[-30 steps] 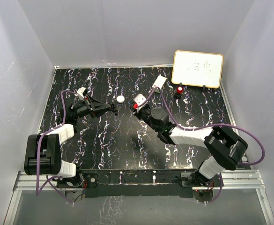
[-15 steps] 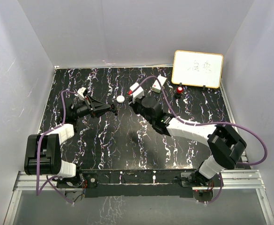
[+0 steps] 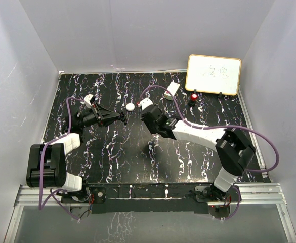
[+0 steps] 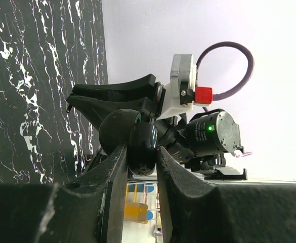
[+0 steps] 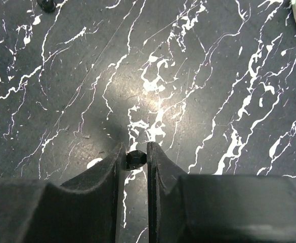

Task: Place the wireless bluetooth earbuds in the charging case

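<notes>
My right gripper lowers the tiny black earbud (image 5: 136, 159) onto the marbled table next and opens, since the patch beneath my fingers is clear.
My left gripper (image 4: 140, 157) is shut on a black rounded charging case (image 4: 137, 144) and holds it above the table, seen at left of centre in the top view (image 3: 121, 117). My right gripper (image 5: 136, 152) points straight down at the table and is shut on a tiny black earbud (image 5: 136, 159), pinched between its fingertips. From above, the right gripper (image 3: 144, 114) hangs just right of the case, a short gap apart. The left wrist view shows the right gripper's fingers (image 4: 112, 96) close behind the case. Other earbuds are not clearly visible.
A white round puck (image 3: 130, 107) lies on the table just behind the two grippers. A white and green box (image 3: 171, 89), a red-topped object (image 3: 194, 97) and a whiteboard (image 3: 213, 74) stand at the back right. A small dark item (image 5: 47, 5) lies farther off.
The right arm has swung down, lowering and turning its gripper and the black earbud. The left arm and the case have stayed still.
</notes>
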`<state>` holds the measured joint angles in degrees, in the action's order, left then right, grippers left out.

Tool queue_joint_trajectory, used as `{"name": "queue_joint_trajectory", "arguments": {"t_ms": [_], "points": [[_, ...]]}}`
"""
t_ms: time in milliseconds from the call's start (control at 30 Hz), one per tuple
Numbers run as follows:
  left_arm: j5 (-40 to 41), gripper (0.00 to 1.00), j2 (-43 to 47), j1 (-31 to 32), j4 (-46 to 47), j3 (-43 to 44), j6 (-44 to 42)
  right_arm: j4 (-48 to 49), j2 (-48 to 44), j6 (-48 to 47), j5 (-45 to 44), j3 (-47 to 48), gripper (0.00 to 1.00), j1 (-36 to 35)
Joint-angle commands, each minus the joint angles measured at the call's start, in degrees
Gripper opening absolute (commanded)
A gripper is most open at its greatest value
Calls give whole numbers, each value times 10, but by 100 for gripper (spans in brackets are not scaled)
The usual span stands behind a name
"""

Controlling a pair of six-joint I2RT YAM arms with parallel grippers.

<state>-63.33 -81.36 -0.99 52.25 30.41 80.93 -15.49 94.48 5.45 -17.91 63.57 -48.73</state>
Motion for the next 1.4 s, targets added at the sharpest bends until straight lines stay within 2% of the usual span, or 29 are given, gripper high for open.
{"name": "queue_joint_trajectory", "arguments": {"t_ms": [0,467,833,1367], "points": [[-15,0,8,2,7,15,-7,-77,20,22,3,69,0,2],[-20,0,27,0,-19,20,-16,-205,167,30,12,217,0,22],[-18,0,27,0,-35,20,-26,-248,202,17,37,266,0,36],[-19,0,27,0,-37,20,-30,-264,245,12,70,298,7,55]]}}
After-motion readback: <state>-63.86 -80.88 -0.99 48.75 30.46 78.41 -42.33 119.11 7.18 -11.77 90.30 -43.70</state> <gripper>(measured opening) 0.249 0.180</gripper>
